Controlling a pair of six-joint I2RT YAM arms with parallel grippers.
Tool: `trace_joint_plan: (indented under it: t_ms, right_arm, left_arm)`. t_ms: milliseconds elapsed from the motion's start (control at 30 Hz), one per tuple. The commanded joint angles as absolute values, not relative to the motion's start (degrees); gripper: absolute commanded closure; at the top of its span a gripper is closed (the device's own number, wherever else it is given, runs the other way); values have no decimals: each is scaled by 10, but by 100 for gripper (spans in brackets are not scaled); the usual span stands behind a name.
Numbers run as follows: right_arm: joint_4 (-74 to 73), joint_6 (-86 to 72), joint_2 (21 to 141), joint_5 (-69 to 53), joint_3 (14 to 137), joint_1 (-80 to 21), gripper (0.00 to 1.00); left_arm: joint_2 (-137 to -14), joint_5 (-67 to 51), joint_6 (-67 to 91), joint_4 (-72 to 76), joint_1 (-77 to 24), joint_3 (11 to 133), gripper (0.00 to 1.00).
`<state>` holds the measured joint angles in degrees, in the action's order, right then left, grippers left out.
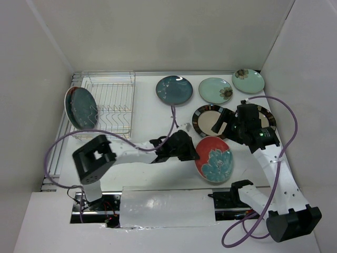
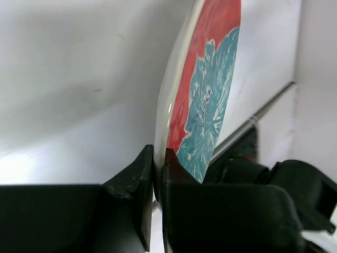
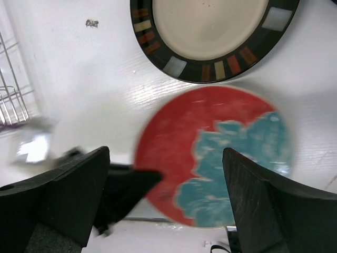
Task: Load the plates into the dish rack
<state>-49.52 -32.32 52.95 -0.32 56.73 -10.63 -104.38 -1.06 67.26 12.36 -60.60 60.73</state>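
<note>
The slots beside the upright teal plate are empty. My left gripper needs to move the red plate up and outward over the rack [image 1: 110, 100] next, then down there to release it.
My left gripper [image 1: 192, 153] is shut on the left rim of a red plate with a teal flower [image 1: 215, 159], held tilted just above the table's near middle. In the left wrist view my left gripper [image 2: 159, 161] clamps the plate's edge [image 2: 210, 79]. My right gripper [image 1: 221, 124] is open and empty, hovering over a cream plate with a dark rim [image 1: 206, 117]. In the right wrist view my right gripper [image 3: 166, 158] is spread above the red plate [image 3: 221, 158]. The wire dish rack [image 1: 110, 100] stands back left, with a dark teal plate [image 1: 80, 108] upright at its left end.
A dark teal plate [image 1: 174, 89] and two pale mint plates [image 1: 216, 89] [image 1: 248, 80] lie flat at the back. A second cream plate [image 1: 267, 118] lies partly under my right arm. Walls close in on both sides. The rack's edge [image 3: 10, 89] shows in the right wrist view.
</note>
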Motion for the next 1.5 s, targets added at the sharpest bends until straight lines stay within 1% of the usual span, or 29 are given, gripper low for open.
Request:
trace_joint_plan:
  t_ms: [0,67,100,200,233,333,433,533,567,600,700,733,833,967,1067,1167,1333,1467]
  right_arm:
    - [-495,-304,525,-3,597,-99,6]
    - [-489,-298,530,-3,597,-99,6]
    - [-483,-298,530,-8,597,-99,6]
    - [-470,-292,535,-13,592,-99,6]
    - [-470,-292,535,-13,585,-99,6]
    - [-458,-286,541,-18,570,-99,6]
    - [-447,-286,547,-25,555,-99,6]
    - [-433,-286,547,-42,543,-99,6]
    - [-427,-280,552,-52,543,-99,6]
    - [-427,-280,552,-52,543,-99,6]
    - [-422,-274,565,-65,538,-99,6]
    - [-417,-267,565,-70,538,-99,6]
    - [-417,-257,570,-76,538,-99,5]
    - [-411,-244,583,-81,538,-99,5]
    - [-406,-237,589,-81,538,-99,5]
    - [-401,-226,594,-87,538,-99,5]
    - [-396,-226,606,-87,527,-99,4]
    - [-396,-226,606,-92,521,-99,4]
  left_arm:
    - [-884,86,578,57,-592,628,100]
    - [-832,118,542,20,-587,628,100]
    - [-783,150,529,1,-579,628,100]
    - [-717,203,468,-73,-555,644,100]
    - [-682,245,428,-89,-549,662,100]
    - [-628,343,372,-150,-513,687,100]
    - [-591,419,275,-135,-455,682,100]
    - [-560,452,130,-71,-377,670,100]
    - [-560,452,104,-56,-354,664,100]
    - [-553,452,81,-37,-306,664,100]
    - [-553,406,14,16,-231,657,100]
    - [-553,379,2,24,-186,657,100]
    - [-561,335,-44,64,-111,645,100]
    - [-574,277,-56,86,-39,618,100]
    - [-594,252,-56,86,8,606,100]
    - [-599,195,-51,91,44,600,100]
    - [-611,162,-56,91,65,588,100]
    - [-618,156,-62,91,76,566,100]
